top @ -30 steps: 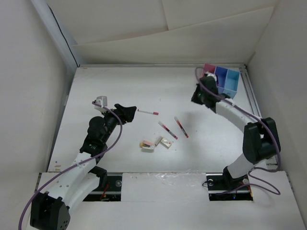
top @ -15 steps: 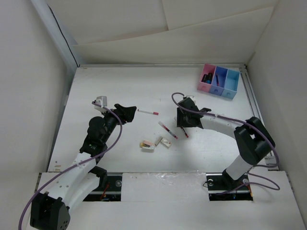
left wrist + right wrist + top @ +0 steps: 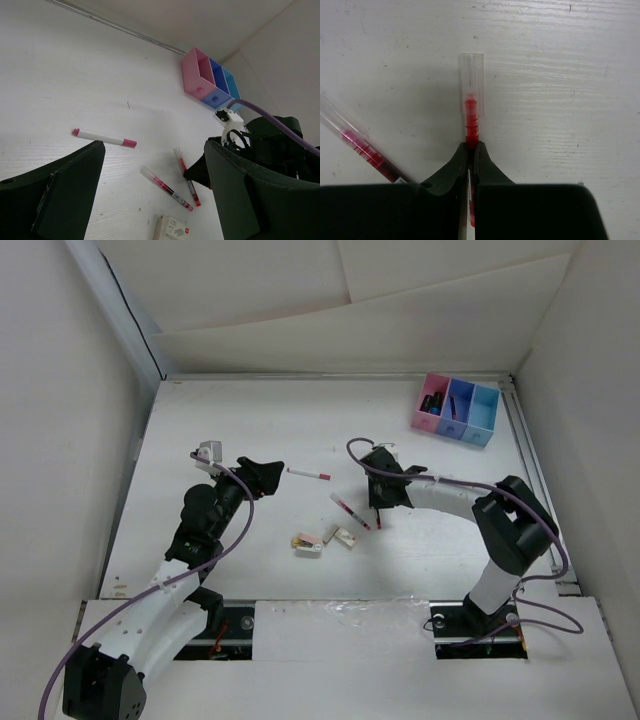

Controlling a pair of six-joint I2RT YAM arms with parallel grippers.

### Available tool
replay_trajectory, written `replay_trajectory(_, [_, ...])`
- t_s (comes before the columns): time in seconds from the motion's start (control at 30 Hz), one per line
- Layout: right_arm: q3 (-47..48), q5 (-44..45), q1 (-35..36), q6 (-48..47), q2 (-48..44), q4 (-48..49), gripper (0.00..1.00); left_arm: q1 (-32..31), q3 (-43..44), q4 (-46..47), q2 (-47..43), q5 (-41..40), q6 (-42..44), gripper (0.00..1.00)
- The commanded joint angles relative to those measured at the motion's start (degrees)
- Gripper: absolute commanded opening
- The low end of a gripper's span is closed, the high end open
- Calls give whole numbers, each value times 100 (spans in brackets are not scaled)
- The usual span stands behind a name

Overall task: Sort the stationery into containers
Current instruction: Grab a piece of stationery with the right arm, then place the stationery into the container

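Note:
Next, my right gripper lifts up, carries the clear pen outward over the blue container and releases it, since that container stands outward and already holds a pen.
My right gripper [image 3: 471,146] is down on the table, shut on a clear pen with red ink [image 3: 471,100] that lies flat; its cap end sticks out beyond the fingertips. A second red pen [image 3: 349,511] lies just to its left. Farther left is a white pen with pink ends [image 3: 308,474], close to my left gripper [image 3: 270,472]. That gripper hangs open over the table with nothing between its fingers. Two whitish eraser blocks [image 3: 307,543] [image 3: 346,536] lie in front of the pens. The pink, blue and light blue containers [image 3: 457,408] stand at the back right.
Dark items sit in the pink bin [image 3: 430,402]. White walls close the table in on the left, back and right. A metal rail [image 3: 525,440] runs along the right edge beside the bins. Both arm bases are at the near edge.
My right arm swung from the bins down to the middle of the table, opened on the way, and closed on the red pen. The left arm has not moved.

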Motion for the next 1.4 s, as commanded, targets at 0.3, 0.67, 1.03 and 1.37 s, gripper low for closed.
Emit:
replay_trajectory(0.3, [1207,-122,-1897,-106,-800,457,0,-10,155,228,21,142,-23,78])
replay_trajectory(0.67, [4002,-183,-3825,114,895,89,0,-10,155,228,21,142,-23,78])
replay_trajectory(1.03, [5269,-518,-4213,-45,2241,-386,0,-10,155,281,74,142,-23,78])
replay_trajectory(1.37, [5322,-579,-4213,-97,2426,-334,41,-10,155,281,74,90,-23,78])
